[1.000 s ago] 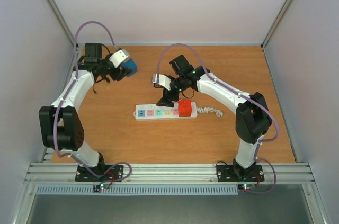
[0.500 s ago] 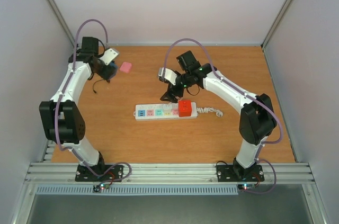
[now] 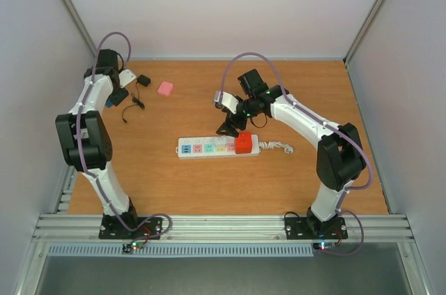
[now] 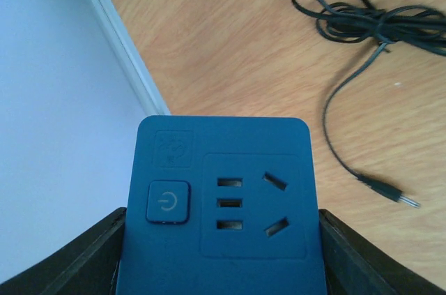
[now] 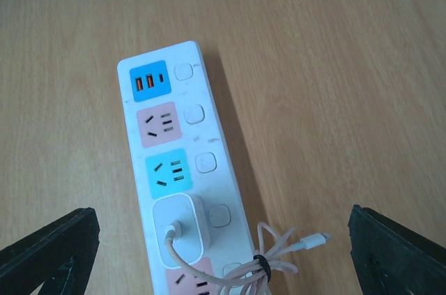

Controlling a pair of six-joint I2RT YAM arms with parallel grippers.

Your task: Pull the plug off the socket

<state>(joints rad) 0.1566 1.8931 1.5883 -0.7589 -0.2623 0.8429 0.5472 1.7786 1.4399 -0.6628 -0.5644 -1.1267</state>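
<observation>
My left gripper will next lower onto the bare wood by the wall frame, below the gripper, and release the blue socket adapter point(image 4: 223, 204) there.
The white power strip point(image 3: 209, 147) lies mid-table, with pastel outlet faces and a curly white cord point(image 3: 279, 147) at its right end. A red plug block point(image 3: 243, 143) sits in its right part. The right wrist view shows the strip point(image 5: 209, 134) with a white charger plug point(image 5: 180, 231) seated in it, trailing a bundled white cable point(image 5: 286, 260). My right gripper point(image 3: 228, 126) point(image 5: 223, 260) hovers just behind the strip, wide open and empty. My left gripper point(image 3: 115, 95) point(image 4: 221, 253) is at the far left wall, shut on a blue socket adapter point(image 4: 223, 204).
A pink block point(image 3: 165, 88) and a black adapter point(image 3: 143, 80) with a thin black cable point(image 3: 132, 105) point(image 4: 362, 23) lie at the back left. The cable's barrel tip point(image 4: 397, 199) rests on the wood. The left wall frame point(image 4: 118, 37) is close to my left gripper.
My left arm has swung back and left toward the wall with the blue adapter, uncovering the pink block and black adapter. My right gripper has shifted slightly right behind the strip.
</observation>
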